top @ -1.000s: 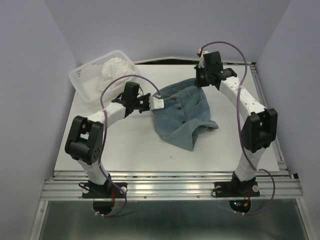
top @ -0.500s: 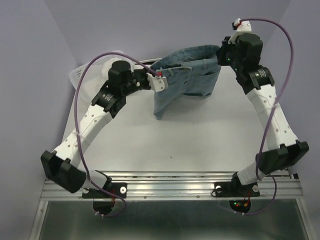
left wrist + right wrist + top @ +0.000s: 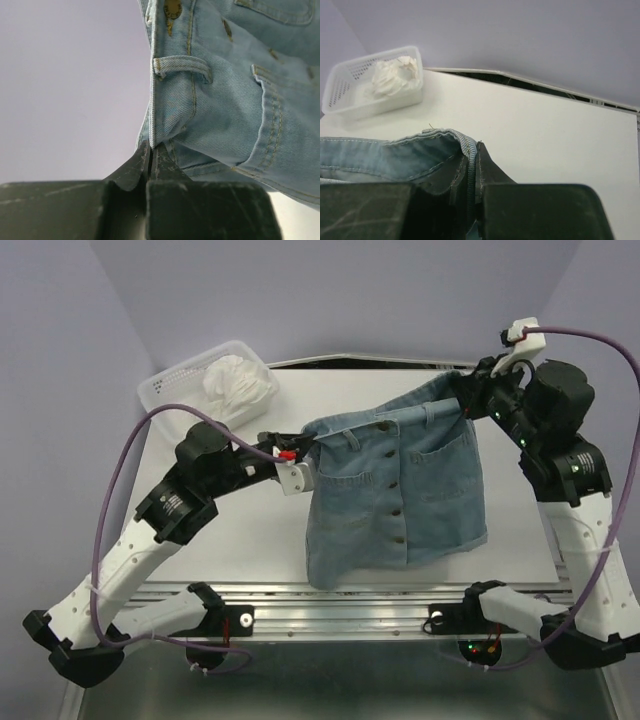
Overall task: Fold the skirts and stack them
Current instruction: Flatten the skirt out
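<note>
The denim skirt (image 3: 400,490) hangs spread out, so the robot should lower its right gripper to the left in the top view onto the bare tabletop and let go of the skirt's waistband.
The blue denim skirt (image 3: 400,490) hangs spread out in the air above the table (image 3: 250,530), its buttoned front and pocket toward the top camera. My left gripper (image 3: 300,445) is shut on the left end of its waistband, which the left wrist view shows pinched at the fingertips (image 3: 151,150) below a belt loop of the skirt (image 3: 225,110). My right gripper (image 3: 462,390) is shut on the right end, where the waistband edge (image 3: 395,155) runs between the tips (image 3: 474,150). The white skirt (image 3: 238,380) lies crumpled in the basket.
The white plastic mesh basket (image 3: 175,400) stands at the table's back left corner and also shows in the right wrist view as the basket (image 3: 350,107) holding the white skirt (image 3: 392,75). Purple cables loop off both arms. The skirt's hem hangs over the table's near edge.
Both arms have raised the blue skirt off the table and drawn it toward the near edge. It went from a crumpled heap to hanging spread between the two grippers.
</note>
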`<state>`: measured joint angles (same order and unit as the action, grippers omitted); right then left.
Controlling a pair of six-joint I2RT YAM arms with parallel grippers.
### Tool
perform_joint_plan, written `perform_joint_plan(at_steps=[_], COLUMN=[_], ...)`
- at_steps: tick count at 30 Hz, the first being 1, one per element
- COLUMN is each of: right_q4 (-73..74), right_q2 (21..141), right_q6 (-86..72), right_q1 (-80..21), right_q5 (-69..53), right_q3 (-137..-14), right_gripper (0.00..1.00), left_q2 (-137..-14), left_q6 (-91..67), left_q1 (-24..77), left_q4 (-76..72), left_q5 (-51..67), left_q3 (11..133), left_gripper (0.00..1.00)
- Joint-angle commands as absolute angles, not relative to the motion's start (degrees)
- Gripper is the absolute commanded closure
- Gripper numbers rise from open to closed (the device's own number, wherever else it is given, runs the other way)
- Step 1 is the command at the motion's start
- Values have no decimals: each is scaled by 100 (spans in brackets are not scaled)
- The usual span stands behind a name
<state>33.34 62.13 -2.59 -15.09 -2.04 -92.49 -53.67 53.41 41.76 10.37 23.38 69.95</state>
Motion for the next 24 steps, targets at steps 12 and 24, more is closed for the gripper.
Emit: perform_joint_plan(at_steps=[12,24], right_q4=[2399,3850], right_q2=[10438,11314], right_q6=[861,1853], right_q1=[-1213,-1213], right_q5=[53,-105], right_q3=[-10270,-12529], right_gripper=[44,0], left_q2=[-8091,-8913], left_q6=[4272,3525], left_q1=[2964,1855], left_q4=[923,1277], left_q5=[2047,2119], left_q3=[6467,7569], left_gripper=[100,1])
